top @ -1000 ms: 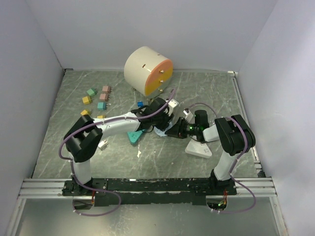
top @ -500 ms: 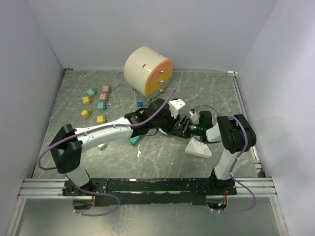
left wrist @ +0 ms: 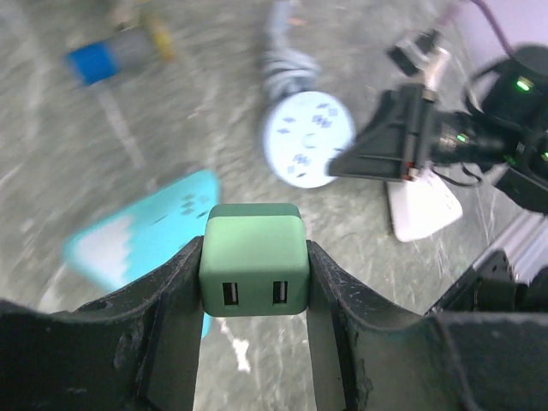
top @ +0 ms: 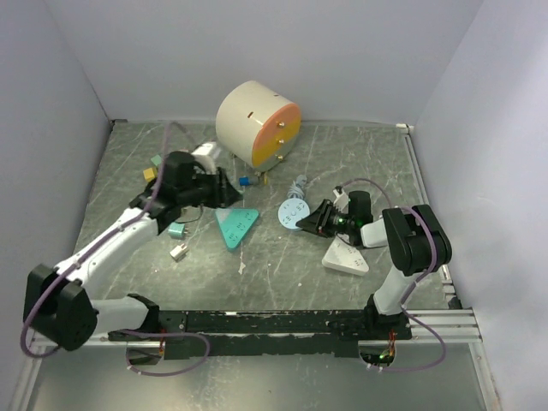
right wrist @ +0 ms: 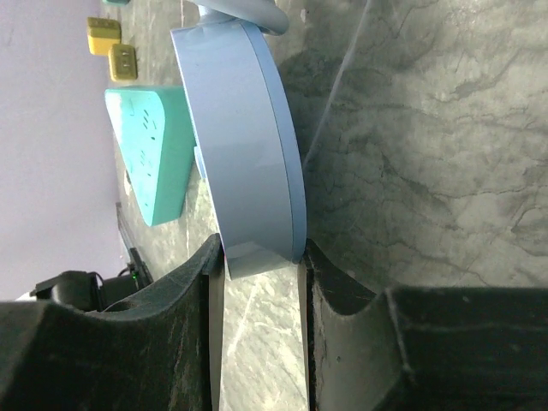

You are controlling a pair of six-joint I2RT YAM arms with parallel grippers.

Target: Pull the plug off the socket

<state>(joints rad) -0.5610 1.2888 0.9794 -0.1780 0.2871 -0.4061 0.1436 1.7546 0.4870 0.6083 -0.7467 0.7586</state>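
The green plug is off the socket, so my left gripper swings to the left in the top view and down beside the small coloured plugs (top: 155,171) next.
A green plug (left wrist: 253,261) with two USB slots sits clamped between my left gripper's (left wrist: 253,287) fingers, held above the table at centre-left and well apart from the socket. In the top view that gripper (top: 221,192) hangs near the teal socket. The round light-blue socket (top: 294,213) lies right of centre with its holed face (left wrist: 308,139) bare. My right gripper (top: 315,220) is shut on the socket's rim, which fills the gap between its jaws in the right wrist view (right wrist: 257,248).
A cream and orange cylinder (top: 257,122) stands at the back. A teal triangular socket (top: 236,225) lies at centre, a white one (top: 346,259) beside the right arm. Several small coloured plugs (top: 180,167) are scattered at left, with a blue one (top: 245,181) and a white one (top: 179,252).
My left arm has swung left, away from the round socket, carrying the green plug. The socket's face now shows bare. The right gripper has kept its hold in place.
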